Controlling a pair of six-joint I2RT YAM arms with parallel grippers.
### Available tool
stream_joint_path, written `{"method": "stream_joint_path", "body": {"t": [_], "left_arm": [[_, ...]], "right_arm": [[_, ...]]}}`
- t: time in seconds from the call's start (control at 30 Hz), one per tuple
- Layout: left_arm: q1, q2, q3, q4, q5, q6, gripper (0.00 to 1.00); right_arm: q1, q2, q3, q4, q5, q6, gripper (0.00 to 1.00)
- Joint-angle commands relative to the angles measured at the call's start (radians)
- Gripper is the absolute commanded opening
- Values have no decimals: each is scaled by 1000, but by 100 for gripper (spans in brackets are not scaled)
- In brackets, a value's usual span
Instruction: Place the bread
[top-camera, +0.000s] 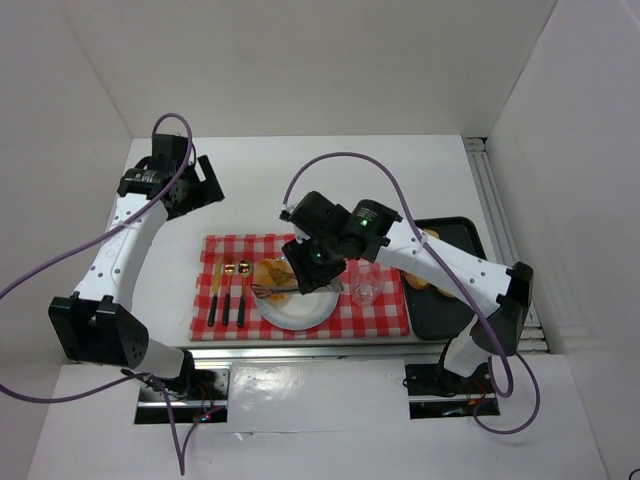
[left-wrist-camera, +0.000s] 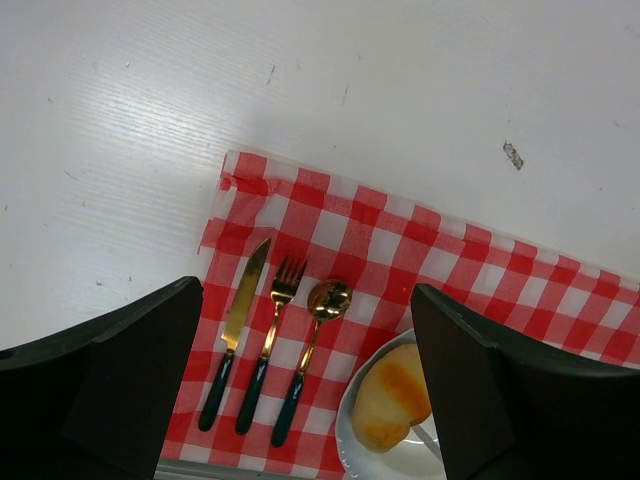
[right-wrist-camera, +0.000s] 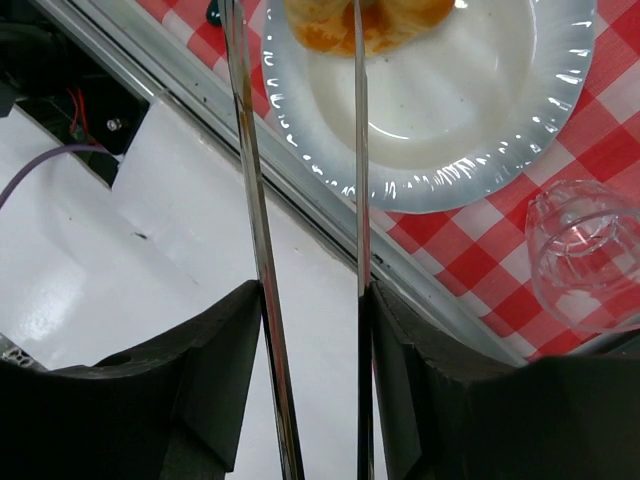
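Observation:
The right gripper shifts outward next and closes its spread tongs around the roll's far half (top-camera: 270, 268), since that half lies outward of the tongs' tips.
A golden-brown bread roll (top-camera: 272, 272) lies on the left part of a white plate (top-camera: 312, 312) on the red checked cloth (top-camera: 380, 315). It shows in the left wrist view (left-wrist-camera: 395, 395) and at the top of the right wrist view (right-wrist-camera: 372, 22). My right gripper (top-camera: 312, 268) (right-wrist-camera: 310, 300) is shut on metal tongs (right-wrist-camera: 247, 150), whose two arms reach over the plate to either side of the roll. Whether they squeeze it I cannot tell. My left gripper (top-camera: 190, 185) (left-wrist-camera: 310, 390) is open and empty, high over the cloth's far left corner.
A knife (left-wrist-camera: 240, 310), fork (left-wrist-camera: 275, 320) and spoon (left-wrist-camera: 320, 315) lie left of the plate. A clear glass (top-camera: 364, 285) (right-wrist-camera: 590, 255) stands right of it. A black tray (top-camera: 462, 235) with brown pastries (top-camera: 420, 283) sits at the right, partly under my right arm.

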Motion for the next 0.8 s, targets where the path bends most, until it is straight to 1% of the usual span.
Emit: {"method": "stream_joint_path", "body": {"t": [0.0, 0.13, 0.17, 0.23, 0.27, 0.3, 0.4, 0.43, 0.5, 0.53, 0.63, 0.73, 0.77], "left_arm": [[6, -29, 3, 15, 17, 0, 99], [6, -29, 3, 25, 31, 11, 99], [6, -29, 3, 25, 43, 11, 99], [6, -29, 3, 34, 43, 11, 99], [6, -20, 3, 34, 43, 11, 99], [6, -19, 3, 34, 43, 11, 99], [6, -19, 3, 34, 43, 11, 99], [6, -19, 3, 34, 43, 11, 99], [6, -10, 3, 34, 43, 11, 99], [6, -10, 3, 34, 43, 11, 99], [6, -1, 3, 34, 43, 11, 99], [6, -1, 3, 34, 43, 11, 99], [6, -1, 3, 34, 43, 11, 99]], "right_arm": [[-14, -19, 64, -48, 62, -5, 54], [-51, -75, 64, -62, 133, 17, 50], [-82, -88, 51, -62, 133, 18, 50], [-112, -109, 40, -51, 101, 18, 46], [-123, -109, 40, -51, 89, 5, 46], [-123, -100, 40, -51, 89, 5, 45], [-114, -91, 40, -51, 66, -5, 45], [-114, -91, 31, -51, 57, -15, 42], [-105, -91, 31, -51, 26, -33, 32], [-105, -80, 31, -51, -8, -33, 29], [-85, -80, 12, -60, -61, -56, 27], [-63, -71, 2, -72, -86, -68, 23], [-63, -71, -9, -82, -86, -77, 23]]}}
